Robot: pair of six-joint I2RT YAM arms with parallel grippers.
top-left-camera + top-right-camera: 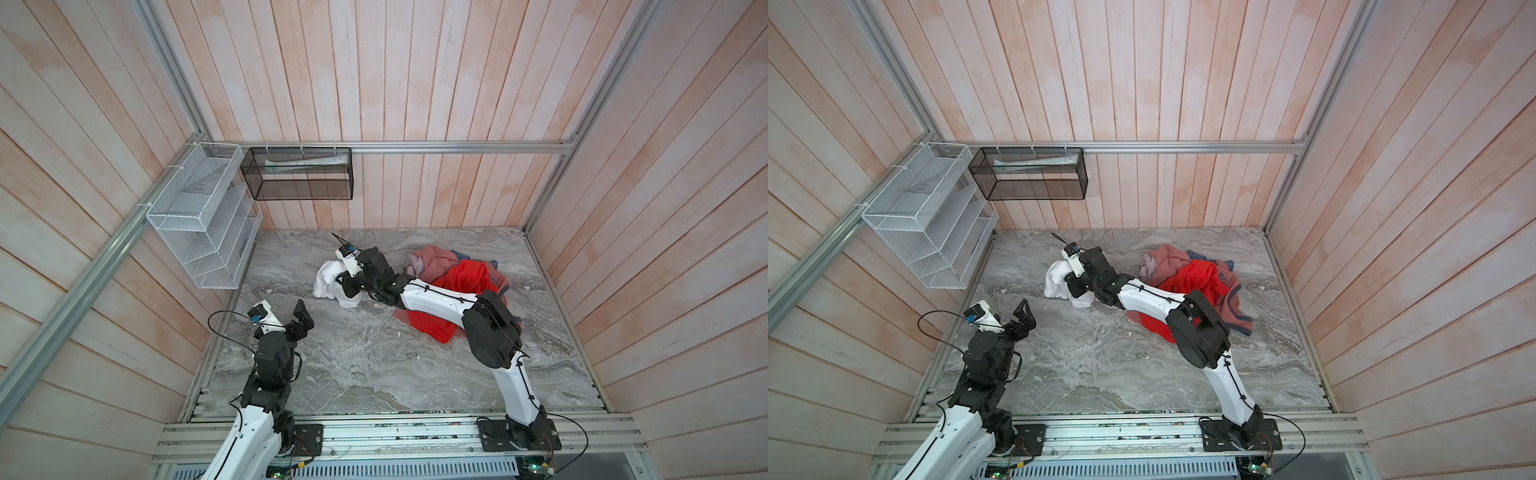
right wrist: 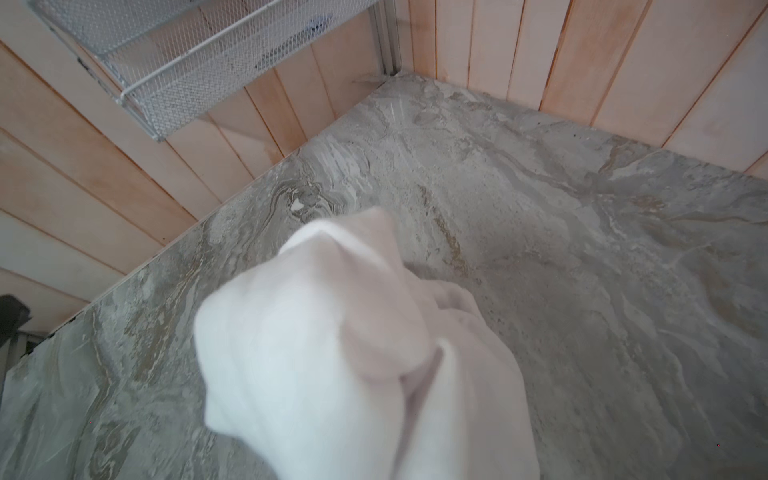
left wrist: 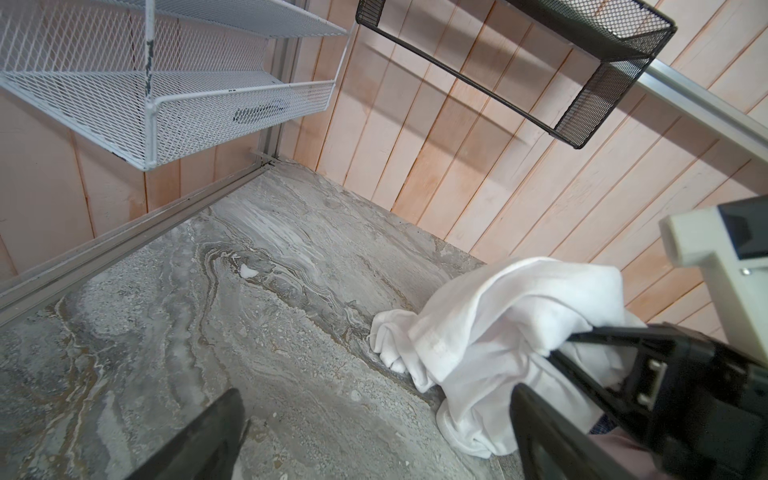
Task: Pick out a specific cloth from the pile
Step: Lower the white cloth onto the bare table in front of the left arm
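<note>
The bare marble is below my right gripper, toward the rack's side and clear of the pile. My right gripper will next tip downward, lower the white cloth (image 1: pixel 326 280) onto that marble and then release it.
The white cloth (image 1: pixel 326 280) (image 1: pixel 1057 280) hangs bunched from my right gripper over the marble table, left of the pile and apart from it. My right gripper (image 1: pixel 344 286) (image 1: pixel 1070 286) reaches across the middle and is shut on the cloth's right side. The left wrist view shows the right gripper's black fingers pinching the cloth (image 3: pixel 498 328). In the right wrist view the cloth (image 2: pixel 324 357) hides the jaws. The pile (image 1: pixel 453 286) (image 1: pixel 1187 282) of red, dusty pink, lilac and blue clothes lies partly under my right arm. My left gripper (image 1: pixel 305 318) (image 1: pixel 1023 316) (image 3: pixel 374 449) is open and holds nothing, near the cloth's front left.
A white wire rack (image 1: pixel 203 220) (image 3: pixel 166 83) hangs on the left wall. A black mesh basket (image 1: pixel 299 174) (image 3: pixel 582 62) hangs on the back wall. Wooden walls close in three sides of the marble table (image 1: pixel 365 370).
</note>
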